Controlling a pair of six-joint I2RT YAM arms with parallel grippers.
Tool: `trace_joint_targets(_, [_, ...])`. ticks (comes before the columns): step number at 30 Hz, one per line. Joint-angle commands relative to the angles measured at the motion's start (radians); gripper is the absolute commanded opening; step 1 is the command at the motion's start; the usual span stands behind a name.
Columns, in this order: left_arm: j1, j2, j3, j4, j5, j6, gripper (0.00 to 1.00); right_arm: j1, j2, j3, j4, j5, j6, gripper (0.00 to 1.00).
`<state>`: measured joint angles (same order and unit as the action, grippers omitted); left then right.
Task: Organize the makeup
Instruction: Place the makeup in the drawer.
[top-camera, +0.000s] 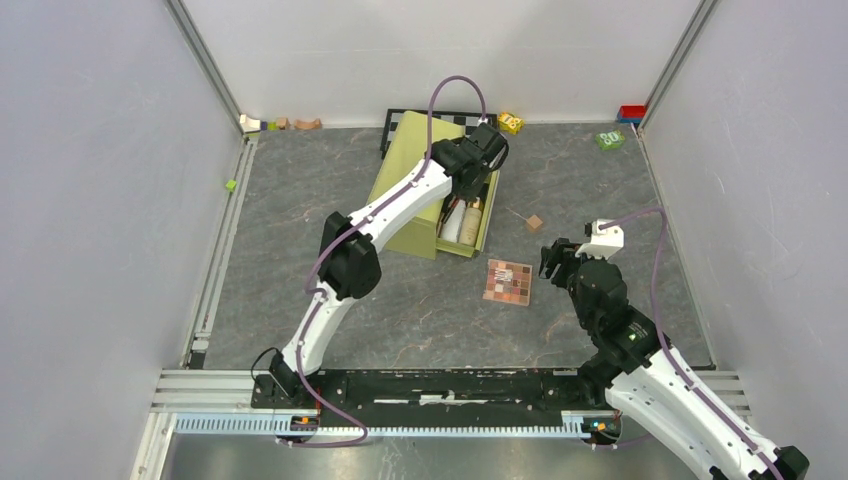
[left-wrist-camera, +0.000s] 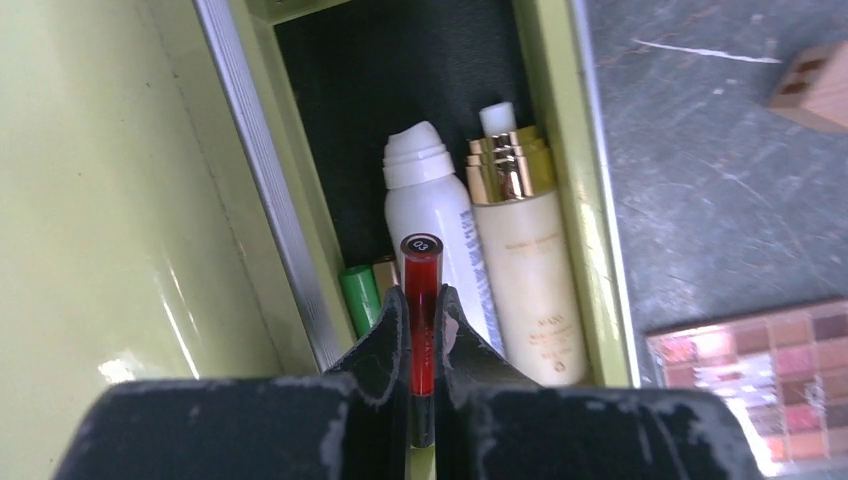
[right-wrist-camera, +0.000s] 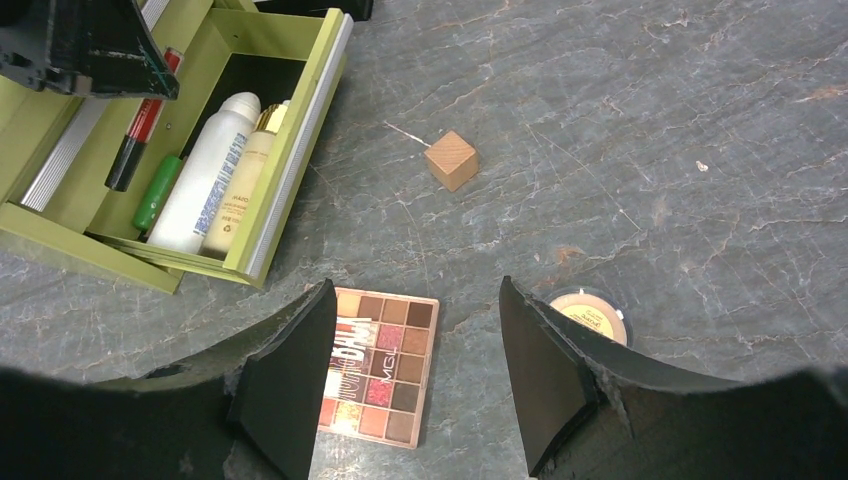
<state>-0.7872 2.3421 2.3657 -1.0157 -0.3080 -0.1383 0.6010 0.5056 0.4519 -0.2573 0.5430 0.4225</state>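
Note:
I will next lower the red lip gloss into the drawer with my left gripper, over the green tube (left-wrist-camera: 360, 296) beside the white bottle.
My left gripper (left-wrist-camera: 421, 296) is shut on the red lip gloss, holding it over the open drawer (right-wrist-camera: 292, 150) of the olive-green box (top-camera: 405, 195). In the drawer lie a white bottle (left-wrist-camera: 432, 210), a beige gold-capped bottle (left-wrist-camera: 528, 275) and a green tube (left-wrist-camera: 360, 296). The square eyeshadow palette (right-wrist-camera: 385, 365) lies flat on the table, partly under my right gripper (right-wrist-camera: 415, 385), which hangs open and empty above it. A round peach compact (right-wrist-camera: 592, 312) sits just right of the right finger.
A wooden cube (right-wrist-camera: 451, 159) lies on the table right of the drawer. A chequered board (top-camera: 398, 122) shows behind the box. Small toys, yellow (top-camera: 510, 122), green (top-camera: 609, 139) and red-blue (top-camera: 631, 112), lie along the back wall, and a tiny green cube (top-camera: 230, 185) by the left rail.

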Motion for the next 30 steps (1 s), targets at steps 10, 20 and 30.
trace_joint_targets(10, [-0.007, 0.078, 0.034, -0.053, -0.212, -0.049, 0.05, -0.002, -0.004, -0.008, 0.008, 0.028, 0.011, 0.68])
trace_joint_targets(20, [-0.009, 0.068, -0.008, -0.088, -0.246, -0.082, 0.31, -0.001, 0.001, -0.019, 0.022, 0.018, 0.015, 0.68])
trace_joint_targets(30, [-0.016, 0.029, 0.014, -0.087, -0.219, -0.085, 0.45, -0.001, 0.000, -0.028, 0.027, 0.015, 0.022, 0.68])
